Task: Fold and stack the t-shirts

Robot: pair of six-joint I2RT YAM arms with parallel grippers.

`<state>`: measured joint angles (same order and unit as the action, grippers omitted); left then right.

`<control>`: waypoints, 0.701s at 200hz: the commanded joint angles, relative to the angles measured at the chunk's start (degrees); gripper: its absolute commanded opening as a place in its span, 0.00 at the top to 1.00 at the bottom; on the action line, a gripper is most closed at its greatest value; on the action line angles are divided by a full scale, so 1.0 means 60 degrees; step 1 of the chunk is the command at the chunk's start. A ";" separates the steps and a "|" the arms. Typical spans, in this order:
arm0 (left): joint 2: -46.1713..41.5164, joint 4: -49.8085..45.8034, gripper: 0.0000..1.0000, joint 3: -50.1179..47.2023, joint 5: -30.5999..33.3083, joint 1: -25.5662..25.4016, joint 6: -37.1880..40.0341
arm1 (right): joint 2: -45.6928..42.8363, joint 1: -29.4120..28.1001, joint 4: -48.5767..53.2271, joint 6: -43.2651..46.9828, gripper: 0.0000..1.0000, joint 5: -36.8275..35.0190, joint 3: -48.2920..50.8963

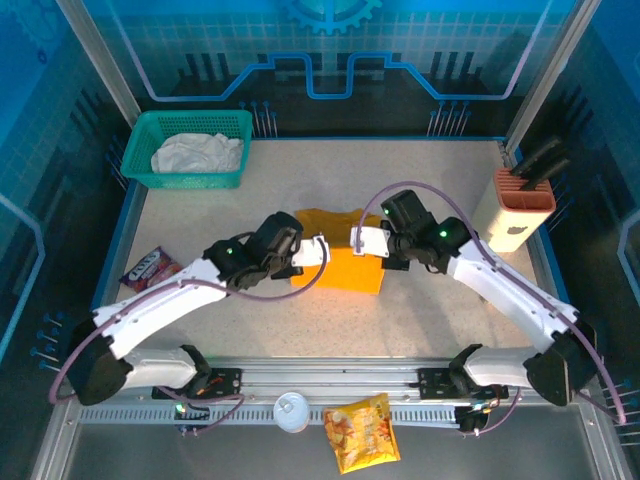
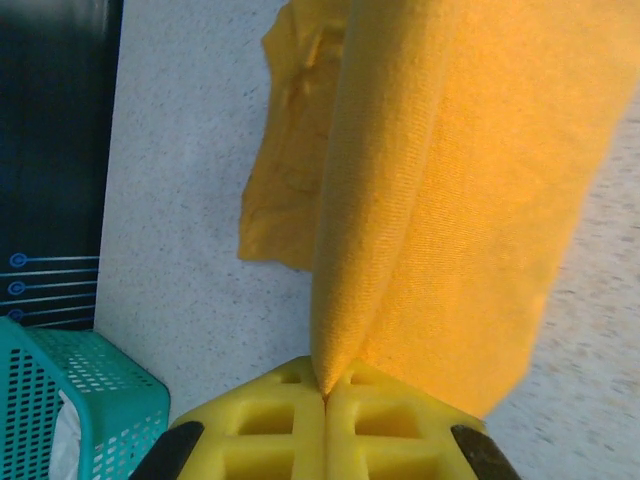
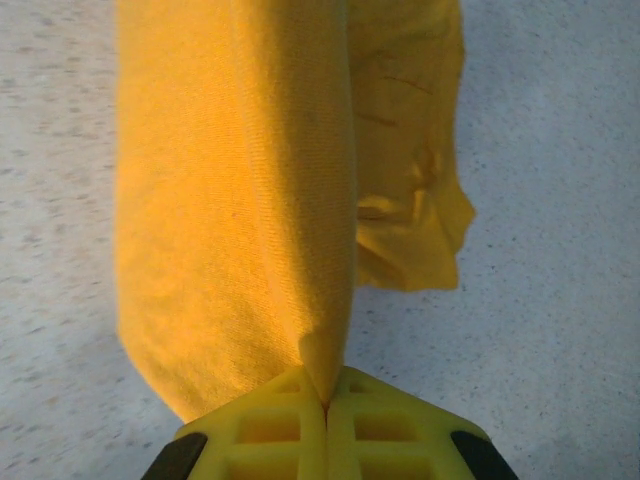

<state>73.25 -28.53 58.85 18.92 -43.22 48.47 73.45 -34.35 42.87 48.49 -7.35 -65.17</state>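
Observation:
The shirt's far end (image 1: 350,219) (image 3: 420,235) is outward of my right gripper and below it. My right gripper will carry the fold outward and down and let go of it there.
The mustard orange-yellow t-shirt (image 1: 345,262) lies mid-table between the two arms, partly lifted. My left gripper (image 1: 312,248) is shut on its left edge; the cloth (image 2: 440,200) rises in a fold from the pinched yellow pads (image 2: 290,425). My right gripper (image 1: 362,240) is shut on the right edge, and the shirt (image 3: 230,200) hangs down from its closed pads (image 3: 360,425). The off-white t-shirt (image 1: 197,154) sits crumpled in the teal basket (image 1: 180,178) at the back left.
A red snack packet (image 1: 150,268) lies at the left table edge. A peach knife holder (image 1: 520,200) stands at the back right. On the near rail are a white cup (image 1: 291,411) and an orange-yellow snack packet (image 1: 361,432). The basket corner (image 2: 80,410) is near my left gripper.

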 commanded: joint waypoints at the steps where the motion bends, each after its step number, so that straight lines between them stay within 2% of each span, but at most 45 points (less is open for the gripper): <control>1: 0.0898 0.0616 1.00 0.0577 -0.0433 0.0592 0.0505 | 0.0612 0.0455 -0.0817 0.0195 1.00 -0.0333 -0.0315; 64: 0.3458 0.2194 1.00 0.1880 -0.0273 0.1452 0.0664 | 0.2729 0.0976 -0.2851 -0.0282 1.00 -0.1012 -0.0608; 140: 0.5084 0.3394 1.00 0.2463 -0.0454 0.2174 0.0696 | 0.4701 0.1462 -0.4758 -0.0825 1.00 -0.1542 -0.1070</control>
<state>100.99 -12.12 70.61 16.84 -31.86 51.62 98.35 -26.92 19.73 45.82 -14.76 -68.93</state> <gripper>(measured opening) 0.054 0.064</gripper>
